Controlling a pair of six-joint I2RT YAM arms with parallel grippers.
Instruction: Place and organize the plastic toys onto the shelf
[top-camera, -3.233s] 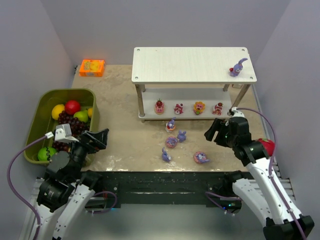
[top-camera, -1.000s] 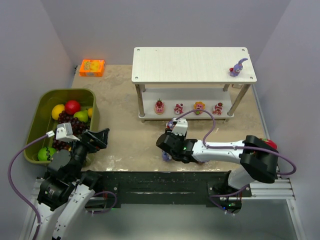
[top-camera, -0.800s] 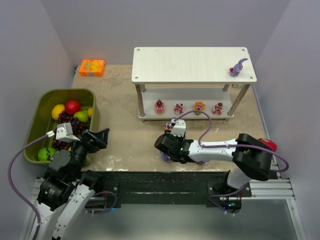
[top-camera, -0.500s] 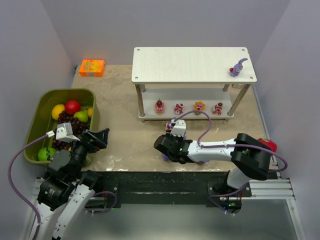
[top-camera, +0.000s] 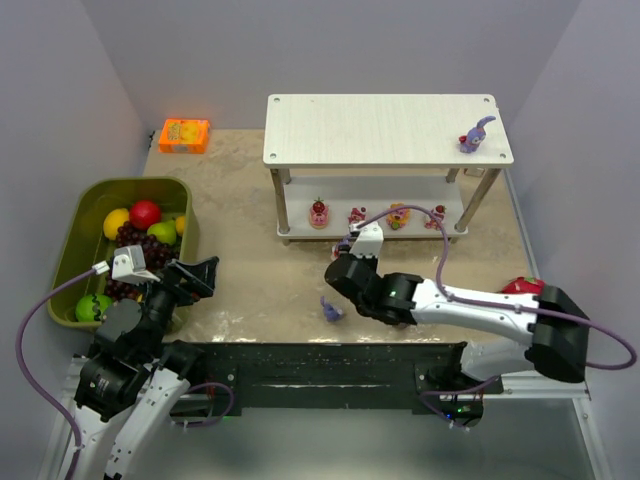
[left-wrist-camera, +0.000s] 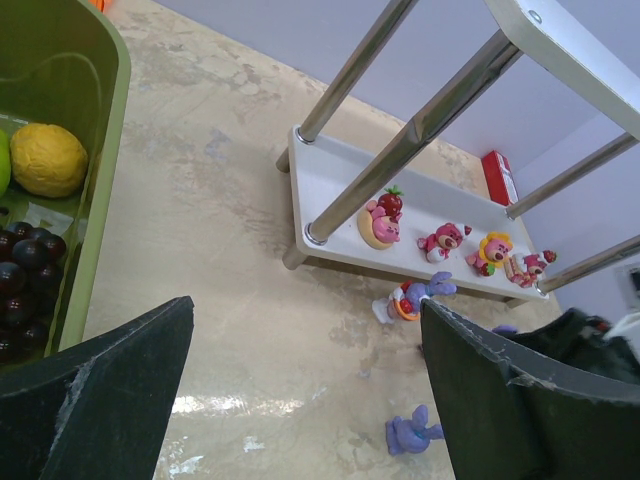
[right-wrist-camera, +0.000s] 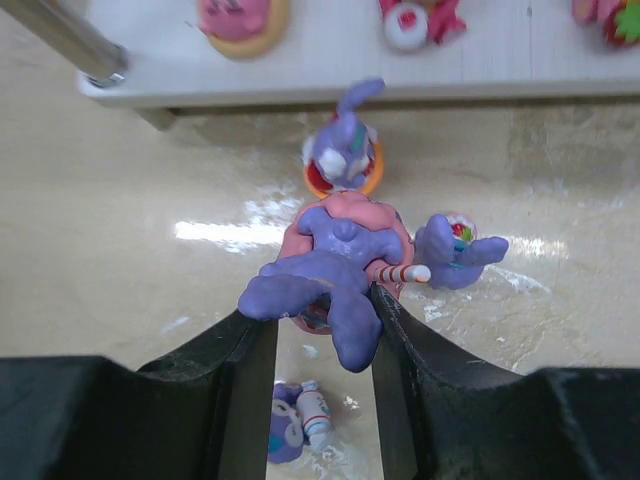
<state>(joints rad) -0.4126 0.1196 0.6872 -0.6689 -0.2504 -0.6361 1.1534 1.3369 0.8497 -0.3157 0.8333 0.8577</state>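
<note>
Next, my right gripper rises, then moves outward onto the shelf's top board (top-camera: 434, 145) beside the standing bunny to release its purple bunny, because that spot is still empty.
My right gripper (right-wrist-camera: 322, 312) is shut on a purple bunny on a pink donut base (right-wrist-camera: 340, 250) and holds it above the table; in the top view the gripper (top-camera: 347, 270) is in front of the white shelf (top-camera: 385, 130). Below it are a bunny on an orange base (right-wrist-camera: 342, 158), a second bunny (right-wrist-camera: 455, 248) and a lying one (right-wrist-camera: 290, 420), which also shows in the top view (top-camera: 330, 309). One bunny (top-camera: 476, 134) stands on the shelf's top board. Several cake figures (top-camera: 357, 215) line the lower board. My left gripper (top-camera: 190, 275) is open and empty.
An olive-green bin (top-camera: 85, 215) with fruit stands at the left, beside my left arm. An orange box (top-camera: 184, 135) lies at the back left. A red object (top-camera: 525, 287) lies by the right edge. The shelf's metal legs (left-wrist-camera: 400, 145) stand ahead in the left wrist view.
My right gripper has closed on the donut-base bunny and risen off the table, shifting right and toward the shelf. The lying bunny is now uncovered. The left arm has not moved.
</note>
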